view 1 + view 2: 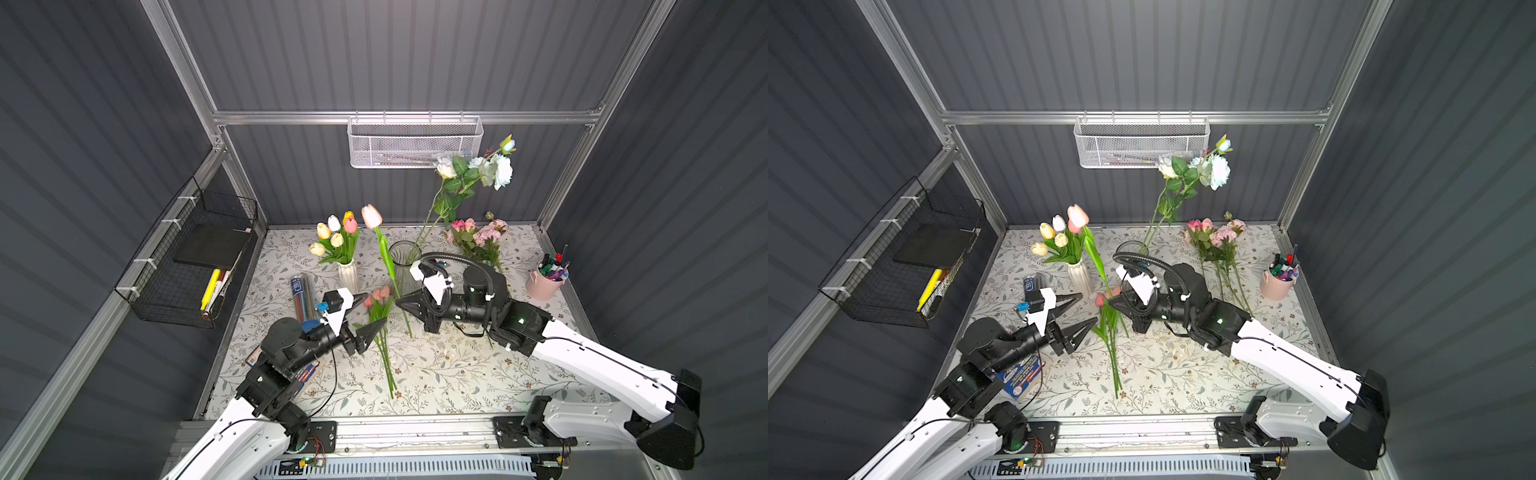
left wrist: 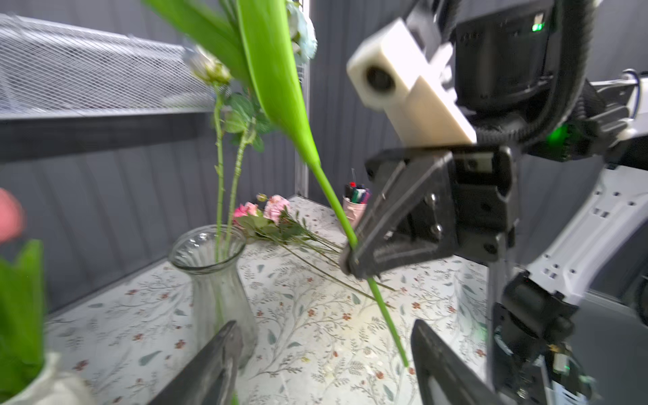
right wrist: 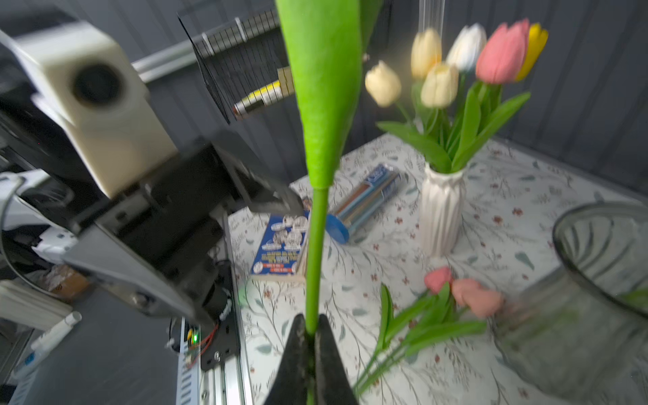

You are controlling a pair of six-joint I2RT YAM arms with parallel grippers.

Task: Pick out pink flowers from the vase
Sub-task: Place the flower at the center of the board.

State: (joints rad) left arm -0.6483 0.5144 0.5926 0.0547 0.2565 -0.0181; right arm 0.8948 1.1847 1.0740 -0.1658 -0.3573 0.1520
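Observation:
My right gripper holds a tulip and will next tilt down and lower it onto the tabletop beside the lying tulips to let go of the stem, because pink ones are gathered there.
My right gripper is shut on the green stem of a pale pink tulip held upright in the air. My left gripper is open; the stem's lower end hangs beyond its fingertips, untouched. Three pink tulips lie on the table under the grippers. A white ribbed vase holds one pink tulip among yellow and white ones. Pink roses and peonies lie at the back right.
A glass vase with white and pale blue roses stands just behind the right gripper. A pink pen cup is at the right, a pencil tube and booklet at the left. Wire baskets hang on the walls.

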